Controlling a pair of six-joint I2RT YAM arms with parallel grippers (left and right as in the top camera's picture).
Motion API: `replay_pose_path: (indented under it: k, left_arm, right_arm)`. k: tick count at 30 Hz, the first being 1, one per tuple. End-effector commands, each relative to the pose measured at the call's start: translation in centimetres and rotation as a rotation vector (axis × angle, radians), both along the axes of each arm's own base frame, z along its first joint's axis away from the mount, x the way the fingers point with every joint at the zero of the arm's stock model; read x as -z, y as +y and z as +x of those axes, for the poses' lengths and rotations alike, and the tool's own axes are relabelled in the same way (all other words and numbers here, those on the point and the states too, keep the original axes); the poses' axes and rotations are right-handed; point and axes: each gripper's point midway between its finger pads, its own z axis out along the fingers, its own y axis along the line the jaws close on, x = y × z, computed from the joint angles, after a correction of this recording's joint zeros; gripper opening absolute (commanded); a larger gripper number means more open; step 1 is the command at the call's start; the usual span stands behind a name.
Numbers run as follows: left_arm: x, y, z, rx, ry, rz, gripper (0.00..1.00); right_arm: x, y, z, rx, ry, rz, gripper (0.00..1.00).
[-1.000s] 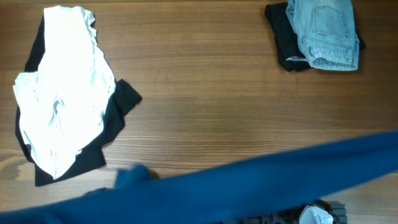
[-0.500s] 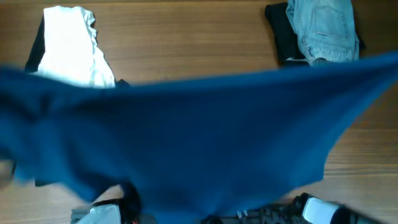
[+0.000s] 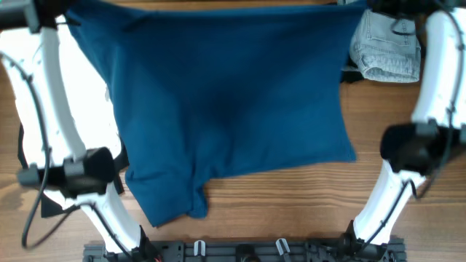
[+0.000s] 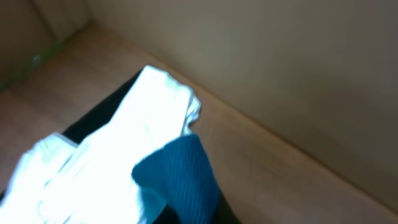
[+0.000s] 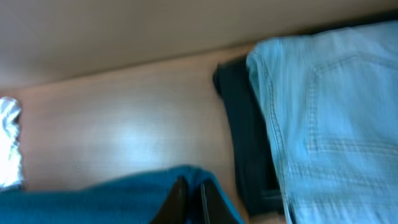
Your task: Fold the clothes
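Note:
My left gripper next brings the blue shirt's corner down, still held up, back onto the white garment's edge by the blue shirt (image 3: pixel 104 93) and releases it. That edge lies below and back.
The deep-blue knit shirt (image 3: pixel 226 102) hangs spread wide over the table, held up by its two far corners. My left gripper (image 3: pixel 62 16) is shut on its far-left corner; the left wrist view shows a fold of blue shirt (image 4: pixel 180 177) at the jaws. My right gripper (image 3: pixel 370 6) is shut on the far-right corner; the right wrist view shows the dark fingers (image 5: pixel 189 199) pinching blue shirt (image 5: pixel 112 199). The shirt's lower edge lies on the wood near the front.
A white garment (image 4: pixel 93 162) on a black garment (image 3: pixel 51 204) lies at the left, partly under the shirt. Light-blue denim (image 3: pixel 386 47) on a black garment (image 5: pixel 245 137) lies at the far right. The arms' base rail (image 3: pixel 240 251) runs along the front edge.
Both grippers have swung the blue shirt from the front edge to the far side of the table. It now hangs spread out, and both arms have come into view.

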Motion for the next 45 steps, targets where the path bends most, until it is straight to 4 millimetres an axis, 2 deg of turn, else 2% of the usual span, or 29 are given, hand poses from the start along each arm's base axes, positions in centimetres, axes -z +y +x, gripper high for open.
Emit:
replay_pose_path:
  k: [1, 2, 5, 8, 13, 16, 23, 26, 31, 35, 40, 42, 43, 44, 45]
  left_arm:
    - [3.5, 1.2, 5.1, -0.008, -0.028, 0.027, 0.04]
    - [4.6, 1.1, 6.7, 0.003, -0.045, 0.021, 0.04]
    - [6.9, 0.4, 11.0, 0.058, -0.12, -0.011, 0.04]
    - [8.0, 0.4, 12.1, 0.062, -0.129, -0.012, 0.04]
    - [8.7, 0.3, 11.4, 0.061, -0.084, -0.018, 0.04]
    - [9.9, 0.0, 9.3, 0.06, 0.016, -0.033, 0.04]
    - [14.2, -1.0, 0.4, 0.051, 0.41, -0.095, 0.04]
    - [15.4, -1.4, -2.3, 0.049, 0.533, -0.114, 0.04]
    - [16.4, -1.8, -4.7, 0.032, 0.638, -0.149, 0.04]
    - [18.2, -2.7, -5.8, 0.049, 0.722, -0.199, 0.04]
    - [22.1, -3.2, -7.3, 0.05, 0.845, -0.226, 0.05]
    - [23.4, -3.3, -7.6, 0.049, 0.872, -0.23, 0.09]
    - [24.2, -3.3, -7.8, 0.048, 0.887, -0.233, 0.15]
    - [24.8, -3.3, -7.9, 0.047, 0.899, -0.234, 0.28]
    - [25.3, -3.3, -8.0, 0.047, 0.907, -0.235, 0.51]
  right_arm:
    - [1.4, -1.4, 3.6, 0.093, -0.062, -0.014, 0.04]
    - [1.2, -1.6, 4.7, 0.105, -0.101, -0.012, 0.04]
    - [-0.3, -2.0, 6.2, 0.118, -0.191, -0.037, 0.04]
    - [-0.2, -1.5, 6.5, 0.107, -0.197, -0.039, 0.04]
    - [1.2, -0.9, 6.1, 0.093, -0.149, -0.039, 0.04]
    - [2.4, -0.8, 4.8, 0.078, -0.079, -0.044, 0.04]
    - [6.1, -0.1, 0.1, 0.031, 0.159, -0.048, 0.04]
    - [7.1, 0.2, -1.5, 0.011, 0.235, -0.05, 0.04]
    - [9.2, 0.1, -3.4, 0.013, 0.35, -0.052, 0.04]
    - [11.3, 0.3, -4.3, 0.009, 0.429, -0.041, 0.04]
    - [12.2, 0.3, -4.8, 0.006, 0.468, -0.037, 0.04]
    - [12.5, 0.4, -5.0, -0.002, 0.483, -0.038, 0.05]
    - [12.8, 0.5, -5.3, -0.015, 0.494, -0.041, 0.08]
    - [12.9, 0.6, -5.4, -0.019, 0.501, -0.042, 0.21]
    - [13.0, 0.6, -5.5, -0.021, 0.507, -0.041, 0.43]
